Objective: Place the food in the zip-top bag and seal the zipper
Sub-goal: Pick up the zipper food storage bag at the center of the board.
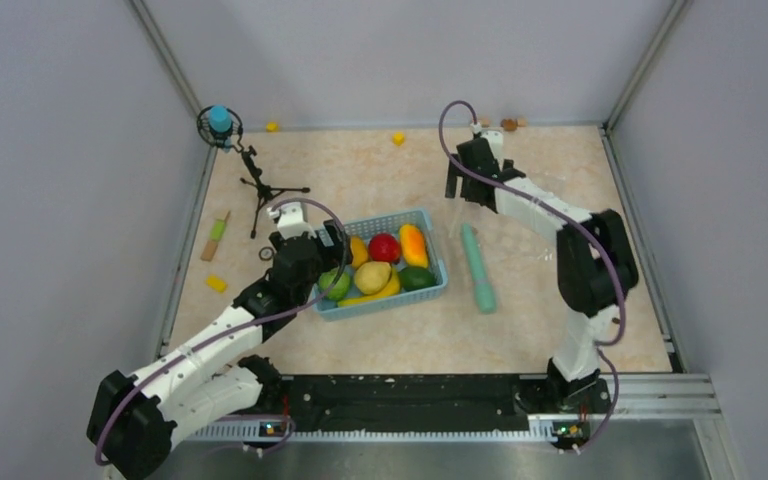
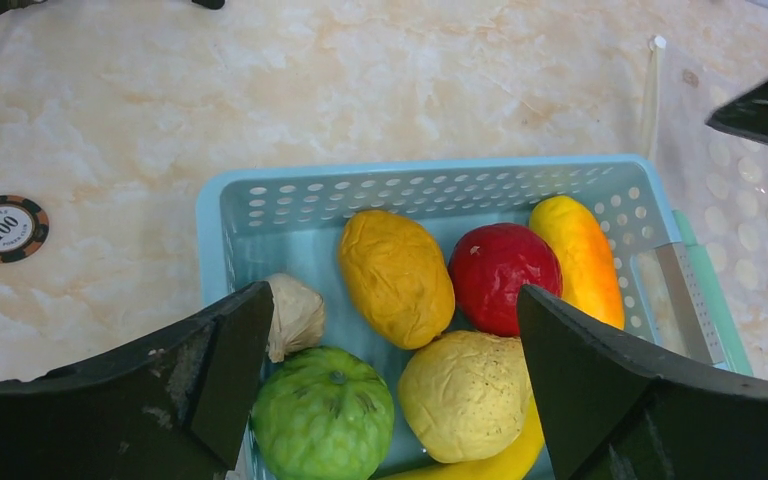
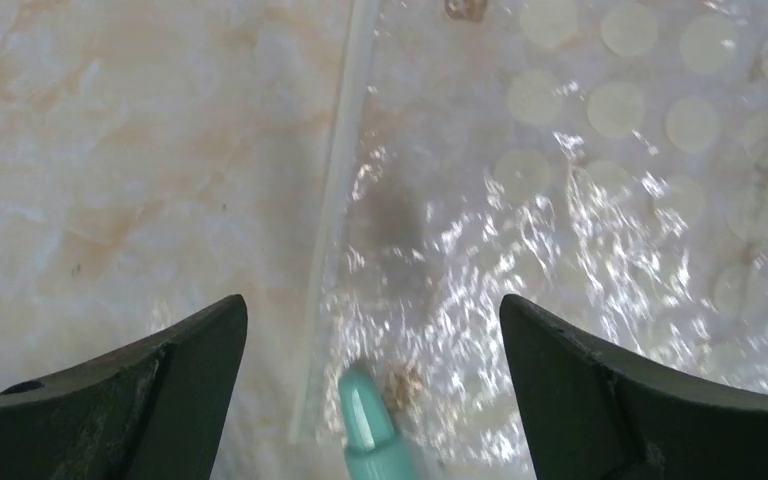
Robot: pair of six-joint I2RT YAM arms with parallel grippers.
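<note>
Next, my right gripper first lowers and moves away from my base to get its fingers astride the bag's zipper edge (image 1: 456, 208) (image 3: 336, 178).
The food lies in a light-blue basket (image 1: 430, 222): a light green fruit (image 2: 325, 415), a pale yellow one (image 2: 465, 395), an orange-yellow one (image 2: 395, 275), a red one (image 2: 503, 275), an orange mango (image 2: 580, 255), a banana (image 2: 500, 462), a garlic bulb (image 2: 295, 315) and a dark green piece (image 1: 418, 278). My left gripper (image 2: 390, 390) hangs open and empty over the basket's left end. The clear zip-top bag (image 3: 580, 200) lies flat on the table right of the basket, its zipper (image 3: 335, 200) facing the basket. My right gripper (image 3: 375, 390) is open and empty above the zipper edge.
A long teal stick (image 1: 478, 265) lies between basket and bag, its tip on the bag's edge. A small tripod (image 1: 250, 175) stands at the back left. A poker chip (image 2: 3, 228), small yellow blocks (image 1: 217, 283) and a green-tipped stick (image 1: 215, 236) lie left. Walls enclose the table.
</note>
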